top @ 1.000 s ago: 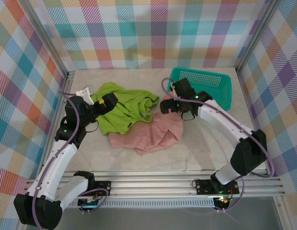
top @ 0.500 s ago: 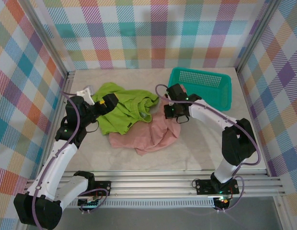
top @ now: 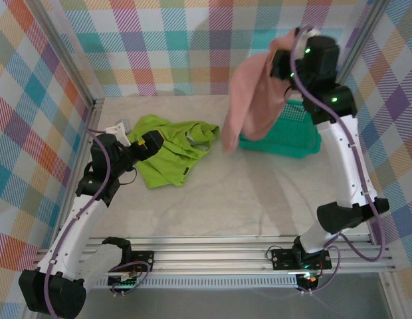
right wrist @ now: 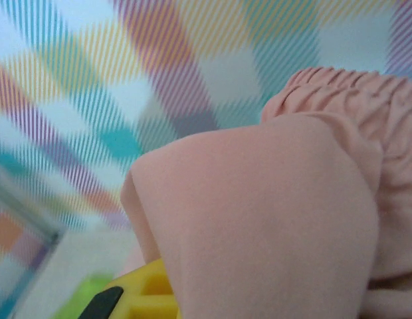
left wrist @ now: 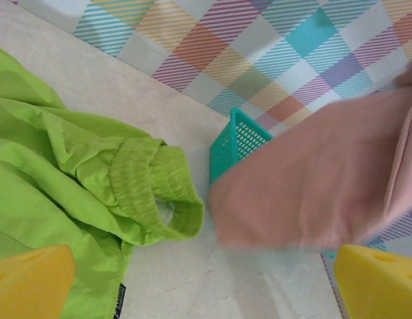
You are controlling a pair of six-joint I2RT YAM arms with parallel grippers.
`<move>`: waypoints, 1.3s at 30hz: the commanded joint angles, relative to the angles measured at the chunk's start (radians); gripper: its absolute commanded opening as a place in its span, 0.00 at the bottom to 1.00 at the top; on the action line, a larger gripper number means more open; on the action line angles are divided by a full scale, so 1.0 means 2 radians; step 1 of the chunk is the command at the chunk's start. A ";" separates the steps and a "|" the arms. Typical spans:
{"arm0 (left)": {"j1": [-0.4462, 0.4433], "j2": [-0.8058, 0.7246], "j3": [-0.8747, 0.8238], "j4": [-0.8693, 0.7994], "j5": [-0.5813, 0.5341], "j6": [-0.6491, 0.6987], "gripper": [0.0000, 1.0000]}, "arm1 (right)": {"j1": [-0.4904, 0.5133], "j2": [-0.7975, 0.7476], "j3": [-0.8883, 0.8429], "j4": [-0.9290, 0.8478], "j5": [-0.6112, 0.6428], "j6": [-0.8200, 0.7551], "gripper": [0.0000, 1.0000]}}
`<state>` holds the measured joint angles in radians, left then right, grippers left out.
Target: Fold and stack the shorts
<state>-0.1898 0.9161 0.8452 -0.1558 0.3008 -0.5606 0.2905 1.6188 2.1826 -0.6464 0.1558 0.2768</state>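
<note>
The pink shorts still hang free outside the teal mesh basket (top: 292, 127), so the robot's right gripper should next go down into it from its raised place and release the shorts' waist.
The lime green shorts (top: 167, 151) lie crumpled on the table at the left, their gathered waist (left wrist: 149, 179) turned toward the middle. My left gripper (top: 147, 143) hovers open over their left part, and nothing sits between its yellow fingers (left wrist: 33, 282). My right gripper (top: 286, 61) is raised high at the back right, shut on the waist of the salmon pink shorts (top: 251, 100). These hang free in front of the basket. In the right wrist view the pink shorts (right wrist: 272, 212) drape over one yellow finger (right wrist: 141, 296) and hide the jaws.
A teal mesh basket (top: 296, 139) stands at the back right, partly behind the hanging pink fabric; its corner (left wrist: 236, 141) shows in the left wrist view. Checked walls close off the back and sides. An aluminium rail runs along the near edge.
The right gripper closed on the pink shorts and lifted them off the table, up and toward the back right. The green shorts now lie alone. The left arm has not moved.
</note>
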 commanded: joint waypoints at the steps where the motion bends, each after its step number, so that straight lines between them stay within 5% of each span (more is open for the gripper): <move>1: -0.006 -0.009 -0.004 0.005 -0.005 0.005 1.00 | -0.015 0.058 0.082 0.008 0.013 -0.006 0.00; 5: -0.006 -0.008 -0.005 0.006 -0.005 0.005 1.00 | -0.025 0.120 0.173 0.009 0.035 -0.016 0.00; 11: -0.006 -0.009 -0.010 0.007 -0.008 0.005 1.00 | -0.029 0.157 0.134 0.001 0.051 0.005 0.00; 22: -0.006 -0.001 -0.018 0.010 -0.008 0.008 1.00 | -0.029 0.096 -0.184 0.067 0.060 0.106 0.06; 26: -0.006 0.002 -0.019 0.009 -0.007 0.009 1.00 | -0.032 0.117 -0.229 0.043 0.082 0.122 0.32; 29: -0.006 0.004 -0.018 0.006 -0.004 0.010 1.00 | -0.041 0.131 -0.228 0.015 0.062 0.132 0.75; 31: -0.006 0.004 -0.016 0.002 -0.004 0.013 1.00 | -0.042 0.126 -0.224 0.007 0.042 0.125 0.91; 35: -0.006 0.004 -0.018 -0.001 -0.008 0.016 1.00 | -0.032 0.107 -0.216 -0.003 0.023 0.108 0.99; 39: -0.006 0.006 -0.019 0.002 -0.006 0.015 1.00 | 0.024 0.134 -0.150 -0.053 0.123 0.029 1.00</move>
<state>-0.1898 0.9268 0.8196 -0.1577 0.2935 -0.5529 0.2543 1.8828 1.7741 -0.6922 0.2939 0.4515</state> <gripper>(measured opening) 0.999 0.994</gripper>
